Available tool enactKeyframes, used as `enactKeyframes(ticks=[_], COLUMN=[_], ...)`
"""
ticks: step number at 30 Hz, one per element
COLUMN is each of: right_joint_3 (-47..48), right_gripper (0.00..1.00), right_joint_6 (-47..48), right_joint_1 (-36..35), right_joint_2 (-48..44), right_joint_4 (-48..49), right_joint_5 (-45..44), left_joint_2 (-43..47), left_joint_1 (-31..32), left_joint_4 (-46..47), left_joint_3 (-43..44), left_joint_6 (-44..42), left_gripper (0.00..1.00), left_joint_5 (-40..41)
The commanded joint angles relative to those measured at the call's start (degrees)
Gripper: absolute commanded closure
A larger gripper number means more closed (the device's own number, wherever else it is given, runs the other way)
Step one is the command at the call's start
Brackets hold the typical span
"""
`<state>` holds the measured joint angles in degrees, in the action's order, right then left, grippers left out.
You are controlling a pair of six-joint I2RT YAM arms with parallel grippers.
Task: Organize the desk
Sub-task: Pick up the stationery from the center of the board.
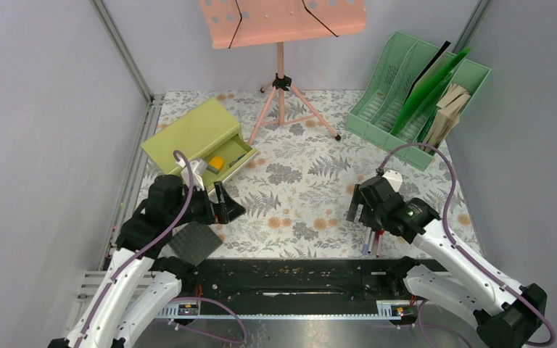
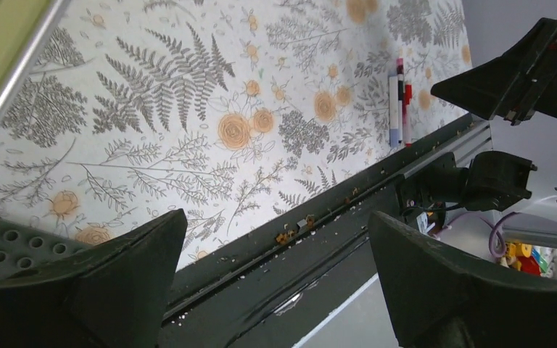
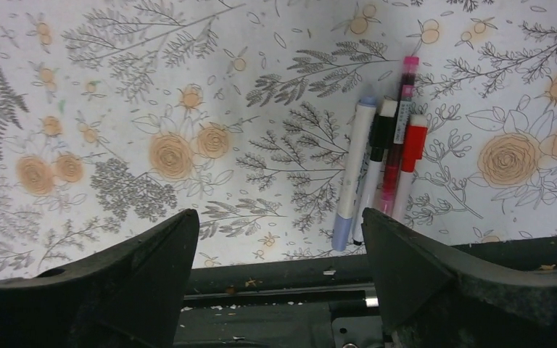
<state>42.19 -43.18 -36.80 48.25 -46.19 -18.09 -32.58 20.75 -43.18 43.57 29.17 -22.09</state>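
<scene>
Next, my right gripper moves down and to its right in the wrist view, astride the marker's body [image 1: 367, 238] [image 3: 351, 178]. The blue-capped marker lies there, free along one side.
The desk [image 1: 301, 181] is a whitish top printed with ferns and orange flowers. Several pens [image 1: 372, 243] lie side by side at its near edge. In the right wrist view they are a blue-capped marker [image 3: 352, 174], a black-capped one [image 3: 376, 156], a pink pen [image 3: 400, 130] and a red-capped marker [image 3: 410, 156]. My right gripper [image 1: 362, 216] is open and empty just above and left of them [image 3: 279, 225]. My left gripper [image 1: 228, 203] is open and empty beside the drawer, high over the desk [image 2: 275, 225]. The pens [image 2: 399, 109] also show in the left wrist view.
An olive-yellow cabinet [image 1: 192, 134] stands at the left with its drawer [image 1: 225, 163] open and an orange item inside. A dark perforated plate [image 1: 196, 243] lies by the left arm. A pink music stand [image 1: 281, 87] and a green file rack [image 1: 417, 98] stand at the back.
</scene>
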Motion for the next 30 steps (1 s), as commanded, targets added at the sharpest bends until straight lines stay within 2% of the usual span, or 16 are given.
enactKeyframes(ticks=[1,5,12,20,26,30], right_joint_3=[0.8,0.8,-0.8,-2.7,-3.3,-3.4], right_gripper=[0.1,0.11,0.2,0.28,0.34,0.38], right_joint_6=[1.0,1.9,2.5,3.7,3.2,3.1], right_joint_1=[1.0,1.0,1.0,1.0,1.1,1.4], right_joint_2=[3.0,6.8,7.5,11.2,13.5,14.6], right_joint_4=[-4.0,-5.0,-5.0,-3.5,-2.3,-1.7], right_joint_5=[0.3,0.1,-2.7,-3.3,-3.2,-3.8], left_joint_2=[-2.3,-3.7,-7.8,-13.7,-20.6,-23.3], left_joint_1=[0.1,0.1,1.2,7.3,14.2,16.4], left_joint_4=[5.1,7.8,10.5,10.5,9.6,9.7], left_joint_3=[-2.4,-5.3,-8.2,-5.3,0.2,2.6], left_joint_6=[3.3,7.6,11.7,11.9,12.3,12.9], left_gripper=[0.01,0.01,0.01,0.01,0.01,0.01], left_joint_5=[-3.1,-2.0,-3.4,-1.6,2.0,2.3])
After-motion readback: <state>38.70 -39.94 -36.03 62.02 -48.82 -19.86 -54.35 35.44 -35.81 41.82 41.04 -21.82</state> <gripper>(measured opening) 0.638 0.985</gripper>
